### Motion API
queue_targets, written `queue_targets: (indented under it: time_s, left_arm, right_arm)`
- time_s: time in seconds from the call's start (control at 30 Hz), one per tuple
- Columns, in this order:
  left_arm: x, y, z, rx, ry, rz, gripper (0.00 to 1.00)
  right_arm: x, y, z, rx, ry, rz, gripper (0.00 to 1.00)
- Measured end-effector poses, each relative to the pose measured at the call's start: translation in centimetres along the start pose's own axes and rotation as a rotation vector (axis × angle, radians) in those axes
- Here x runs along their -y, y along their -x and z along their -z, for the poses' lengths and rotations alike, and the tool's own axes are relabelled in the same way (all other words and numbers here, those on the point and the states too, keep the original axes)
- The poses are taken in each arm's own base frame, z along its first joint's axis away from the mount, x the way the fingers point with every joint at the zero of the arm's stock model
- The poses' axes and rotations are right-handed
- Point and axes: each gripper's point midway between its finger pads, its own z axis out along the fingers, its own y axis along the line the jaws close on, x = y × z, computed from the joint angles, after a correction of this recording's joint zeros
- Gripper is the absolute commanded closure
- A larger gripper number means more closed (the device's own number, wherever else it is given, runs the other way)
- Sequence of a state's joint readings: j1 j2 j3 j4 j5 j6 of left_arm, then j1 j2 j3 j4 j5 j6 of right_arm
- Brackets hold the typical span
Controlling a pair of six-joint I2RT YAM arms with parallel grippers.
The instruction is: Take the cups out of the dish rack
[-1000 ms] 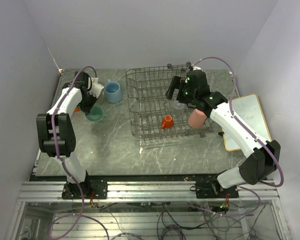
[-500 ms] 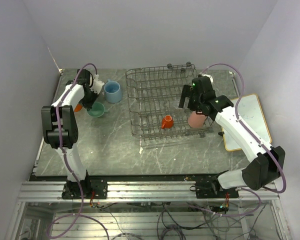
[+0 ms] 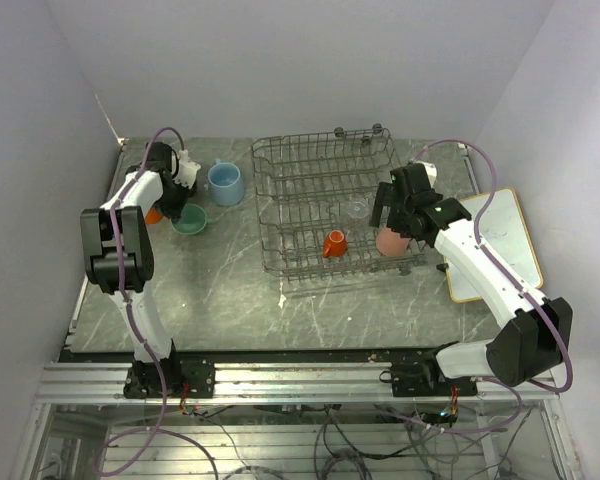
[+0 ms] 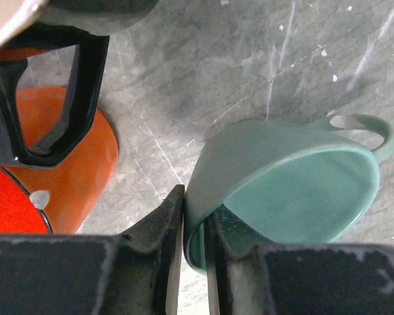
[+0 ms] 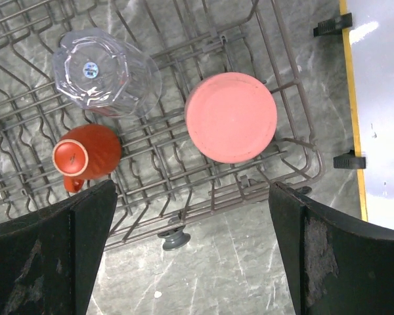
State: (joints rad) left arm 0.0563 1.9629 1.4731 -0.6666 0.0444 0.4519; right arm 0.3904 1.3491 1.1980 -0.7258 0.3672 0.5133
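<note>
I will next move my right gripper down until its open fingers are on both sides of the pink tumbler's base end [image 3: 391,241] [image 5: 232,117], because the tumbler stands upside down with its base end facing up.
The grey wire dish rack [image 3: 280,215] holds a clear glass [image 3: 357,207], a tiny orange cup [image 3: 333,243] and a pink tumbler [image 3: 392,238], all upside down. My right gripper [image 3: 392,205] hangs open above the tumbler; its wrist view shows the tumbler [image 5: 231,117], the glass [image 5: 105,73] and the orange cup [image 5: 85,157] between wide-apart fingers. My left gripper [image 3: 183,205] is shut on the rim of the pale green cup [image 4: 282,190], which tilts on the table [image 3: 189,220]. A light blue mug [image 3: 225,183] and an orange mug [image 4: 85,170] stand beside it.
A white board with a wooden frame [image 3: 495,245] lies right of the rack. A black handle loop [image 4: 59,105] shows in front of the orange mug in the left wrist view. Walls close in the back and both sides.
My right gripper has moved right and nearer, from over the clear glass to over the pink tumbler. My left wrist has shifted back and left, still holding the green cup.
</note>
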Motion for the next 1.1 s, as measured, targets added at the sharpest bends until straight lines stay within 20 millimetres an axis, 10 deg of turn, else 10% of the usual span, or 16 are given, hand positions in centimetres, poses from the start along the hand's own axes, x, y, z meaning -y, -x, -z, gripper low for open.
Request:
queue_targets:
  time_s: [0.37,0.7,1.1]
  left_arm:
    - [0.0,1.1,2.8,0.085,0.016,-0.006,0.1]
    - [0.0,5.9,12.4,0.305,0.014,-0.032,0.07]
    - [5.3,4.7,20.6,0.421,-0.164,-0.081,0.05]
  right_arm:
    - [1.3,-0.1,-0.4,0.008,-0.057,-0.009,0.0]
    - [2.6,-0.1,-1.8,0.019,-0.145,-0.011,0.0]
    - [3.3,-1.4,-5.6,-0.024,-0.26,0.031,0.05]
